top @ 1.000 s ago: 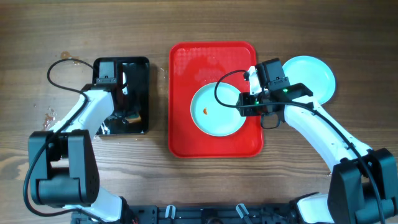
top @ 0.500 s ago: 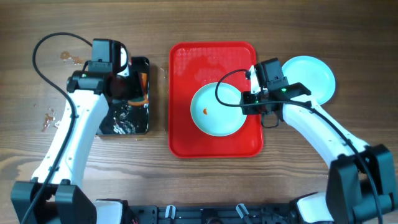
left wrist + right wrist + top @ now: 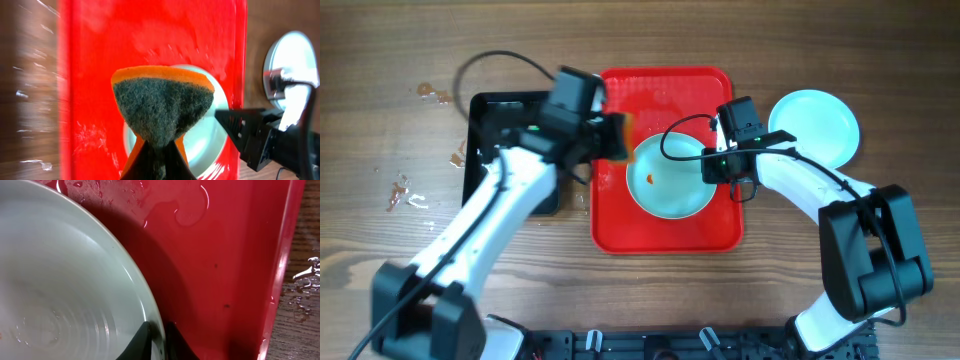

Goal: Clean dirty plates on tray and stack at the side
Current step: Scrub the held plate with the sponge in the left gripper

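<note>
The orange smear (image 3: 649, 180) needs to be wiped first, so I will next move my left gripper down onto the plate, then to the left in the overhead view to the black tray.
The red tray (image 3: 665, 225) lies at the table's middle. One pale blue plate (image 3: 670, 185) with an orange smear (image 3: 649, 180) lies on it. A second plate (image 3: 817, 125) lies on the table to the tray's right. My left gripper (image 3: 617, 137) is shut on an orange sponge with a dark scouring face (image 3: 161, 107) and holds it above the tray's left part, beside the plate (image 3: 212, 135). My right gripper (image 3: 716, 168) is shut on the tray plate's right rim; the wrist view shows one finger on each side of the rim (image 3: 159, 332) of the plate (image 3: 60, 280).
A glossy black tray (image 3: 510, 115) sits left of the red tray, partly under my left arm. Wet spots and scraps lie on the wood at the left (image 3: 430, 92). Water drops lie on the red tray (image 3: 220, 255).
My left arm has swung right from the black tray to above the red tray, carrying the sponge. My right gripper has come down onto the plate's rim.
</note>
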